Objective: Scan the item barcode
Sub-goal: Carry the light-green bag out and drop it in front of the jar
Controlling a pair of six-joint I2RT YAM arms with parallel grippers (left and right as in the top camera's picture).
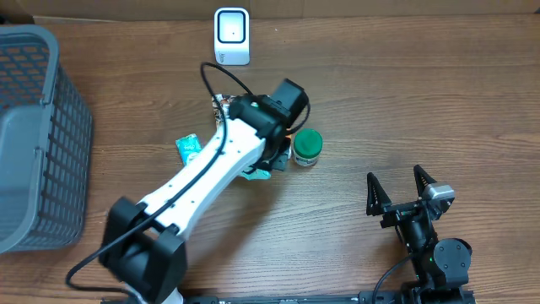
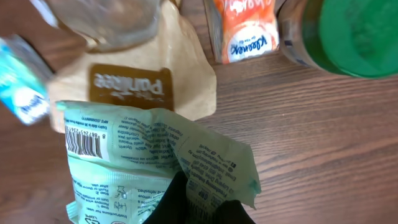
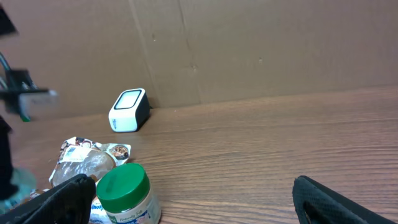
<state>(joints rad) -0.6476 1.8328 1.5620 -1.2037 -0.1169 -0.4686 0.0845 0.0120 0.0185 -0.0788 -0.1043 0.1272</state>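
Clear wood is just below, so my left gripper should next lower and release the packet's corner on the bare tabletop beside the brown paper pouch.
My left gripper is shut on a corner of a pale green packet. The packet hangs crumpled just above the table, with its barcode facing the left wrist camera. From overhead the left gripper sits mid-table beside a green-lidded jar, and only an edge of the packet shows under it. The white scanner stands at the table's far edge, well beyond the left gripper. My right gripper rests open at the front right, holding nothing. It faces the jar and the scanner.
A grey mesh basket fills the left side. Around the left gripper lie a brown paper pouch, an orange-labelled item, a blue packet and a foil bag. A cardboard wall backs the table.
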